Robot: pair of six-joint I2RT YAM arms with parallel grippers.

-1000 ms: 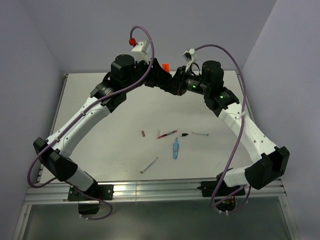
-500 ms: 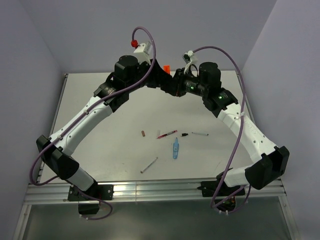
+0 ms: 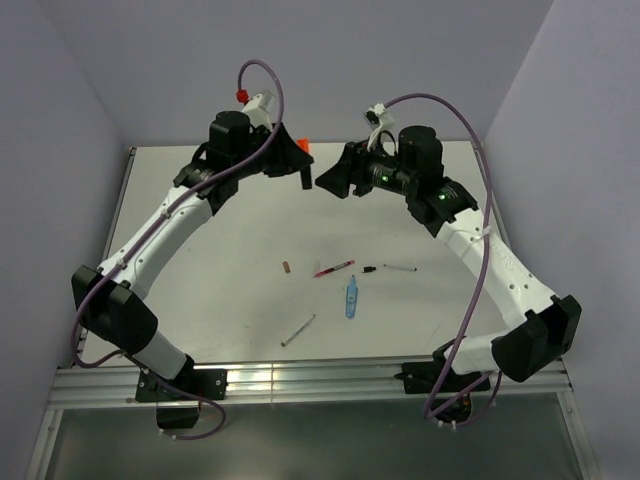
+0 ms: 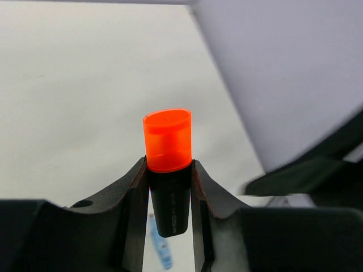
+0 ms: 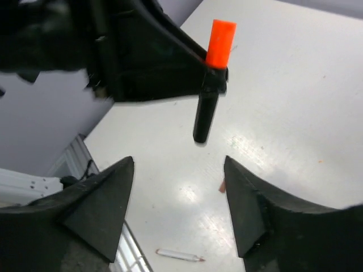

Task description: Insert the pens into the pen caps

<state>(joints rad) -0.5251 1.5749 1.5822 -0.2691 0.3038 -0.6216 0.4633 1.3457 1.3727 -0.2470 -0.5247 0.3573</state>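
The orange cap is on. My left gripper will move away from my right gripper next, tilt down and lower the black marker onto empty table (image 3: 238, 236).
My left gripper (image 3: 303, 170) (image 4: 168, 167) is shut on a stubby black marker (image 4: 170, 198) (image 5: 205, 113) with an orange cap (image 4: 166, 139) (image 5: 220, 42) (image 3: 303, 145) on its upper end, held upright above the far part of the table. Facing it, a short way off, my right gripper (image 3: 322, 182) (image 5: 178, 164) stands open and empty. On the table lie a dark red cap (image 3: 287, 267) (image 5: 222, 186), a red pen (image 3: 334, 268), a black cap (image 3: 369, 269), a white pen (image 3: 400, 267), a light-blue marker (image 3: 351, 297) and a grey pen (image 3: 298, 330) (image 5: 178, 255).
The white table (image 3: 230, 300) is walled in at the back and both sides. A metal rail (image 3: 300, 380) runs along its near edge, where both arm bases are bolted. The loose pens and caps lie in a cluster in the middle.
The two grippers, close together at the back, have drawn apart. My right gripper opened and let go of the marker; my left arm swung left with the capped marker.
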